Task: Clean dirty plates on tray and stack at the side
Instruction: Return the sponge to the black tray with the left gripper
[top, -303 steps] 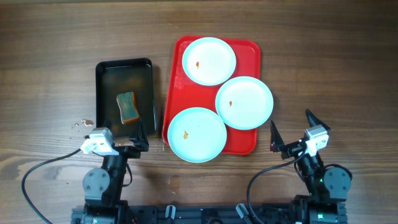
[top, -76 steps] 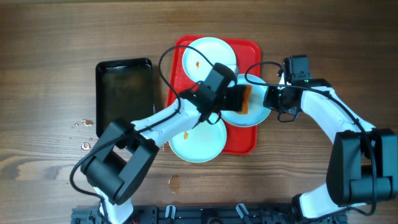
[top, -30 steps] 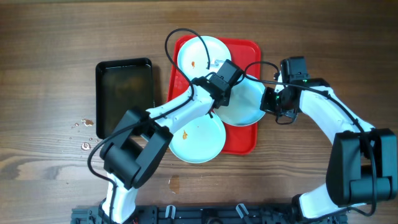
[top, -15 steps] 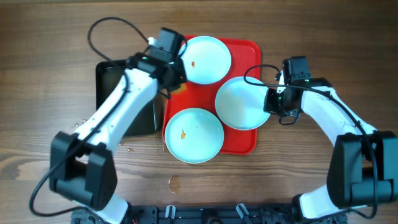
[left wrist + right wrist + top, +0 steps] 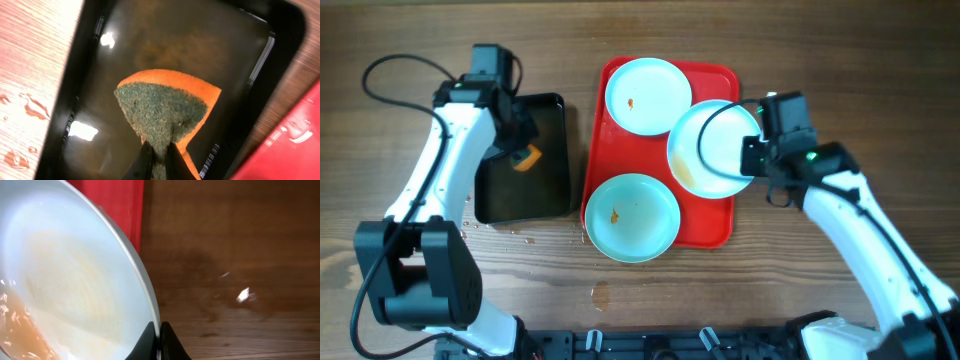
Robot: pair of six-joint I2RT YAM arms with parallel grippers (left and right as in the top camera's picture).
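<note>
Bare wood is below my right gripper and to its right in the overhead view. I will carry the plate there, lower it and let go of its rim.
Three pale blue plates are on the red tray [image 5: 710, 225]. The far plate [image 5: 648, 96] and the near plate [image 5: 633, 216] lie flat, each with a small orange stain. My right gripper [image 5: 752, 155] is shut on the right rim of the third plate [image 5: 713, 148], which is tilted up and wet, with brownish liquid pooled at its low edge. In the right wrist view the jaws [image 5: 160, 340] pinch that plate's rim [image 5: 65, 290]. My left gripper [image 5: 520, 150] is shut on an orange-and-green sponge [image 5: 165, 107] over the black tray [image 5: 520, 195].
The black tray [image 5: 80, 65] holds dark water and stands left of the red tray [image 5: 290, 150]. Water drops [image 5: 30, 105] lie on the wooden table by its left rim. Bare wood [image 5: 230, 255] stretches to the right of the red tray.
My left arm has swung left from the red tray's left edge, carrying the sponge over the black tray. The right gripper has tipped its plate up higher.
</note>
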